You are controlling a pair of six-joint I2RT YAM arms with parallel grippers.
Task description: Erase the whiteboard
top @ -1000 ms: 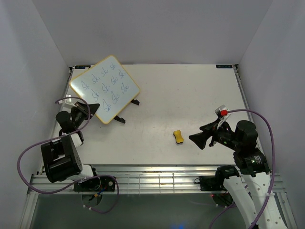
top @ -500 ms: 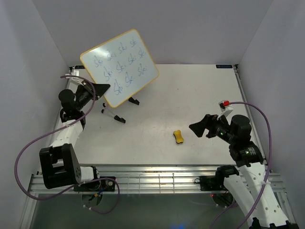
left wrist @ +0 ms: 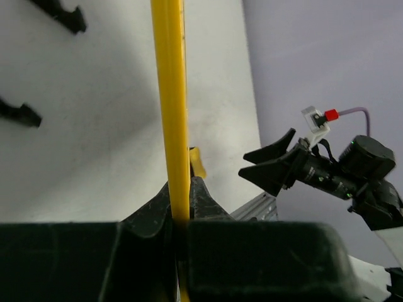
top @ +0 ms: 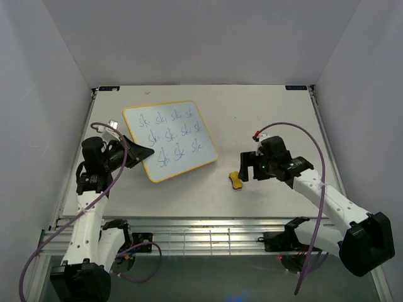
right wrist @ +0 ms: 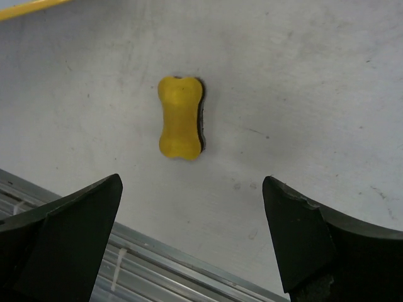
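Observation:
I should next move my right gripper to the left in the top view and down, with its fingers on both sides of the eraser's narrow middle [top: 235,180] [right wrist: 181,118].
The whiteboard [top: 170,141], white with a thin yellow frame and rows of blue handwriting, is held face up over the left middle of the table. My left gripper [top: 146,154] is shut on its near left edge. In the left wrist view the yellow frame [left wrist: 170,94] runs straight into my shut left gripper [left wrist: 179,207], and the black feet [left wrist: 63,14] of a separate stand show on the table. A small yellow eraser [top: 235,180] lies on the table right of the board. My right gripper [top: 243,168] hovers over it, open and empty; the eraser [right wrist: 180,117] lies just ahead of the right gripper [right wrist: 192,182].
The metal rail of the table's near edge [right wrist: 157,264] runs a short way in front of the eraser. White walls close in the table on the left, back and right. The right arm [left wrist: 315,170] shows beyond the board's edge in the left wrist view.
My left gripper lifted the whiteboard from the back left corner, swung it up, then brought it flatter toward the table's middle. My right arm moved left and down over the eraser.

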